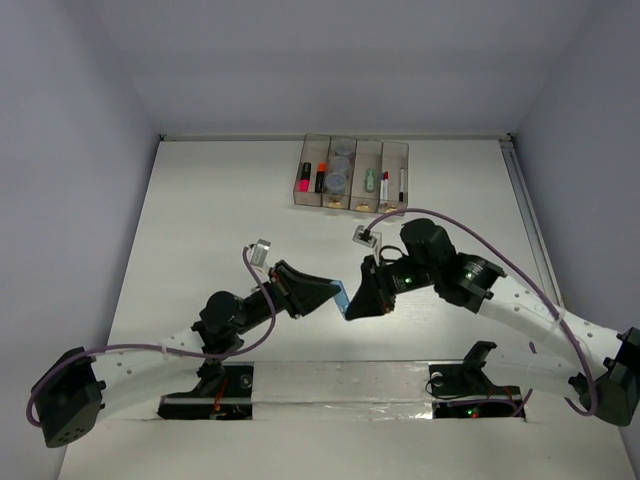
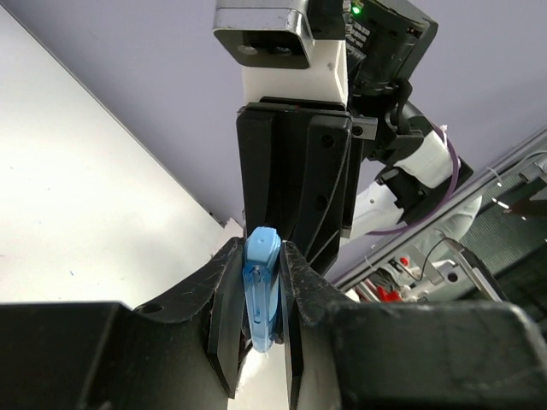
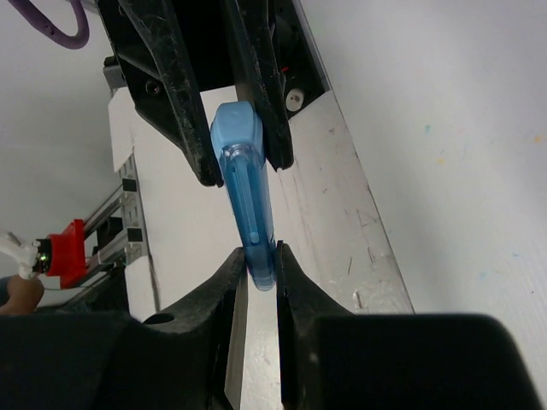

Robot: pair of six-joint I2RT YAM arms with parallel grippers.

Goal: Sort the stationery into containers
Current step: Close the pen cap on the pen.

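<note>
My right gripper moves outward and down to the container with the green piece (image 1: 369, 184) next and releases, since that place lies outward of my gripper and below it.
A light-blue translucent piece (image 1: 341, 297) hangs above the middle of the table, gripped at both ends. My left gripper (image 2: 261, 253) is shut on one end of the light-blue piece (image 2: 260, 295), coming from the left. My right gripper (image 3: 259, 259) is shut on the tip of the other end of the piece (image 3: 246, 184), coming from the right. The two grippers meet nose to nose (image 1: 344, 298). The containers (image 1: 350, 203) stand at the back. They hold a pink marker (image 1: 303, 179), an orange marker (image 1: 321, 178), round clear jars (image 1: 340, 165), a green piece (image 1: 369, 184) and thin pens (image 1: 385, 186).
The right arm's purple cable (image 1: 470, 225) arcs over the table near the containers. A metal rail (image 1: 525, 215) runs along the table's right edge. Grey walls close in the back and sides.
</note>
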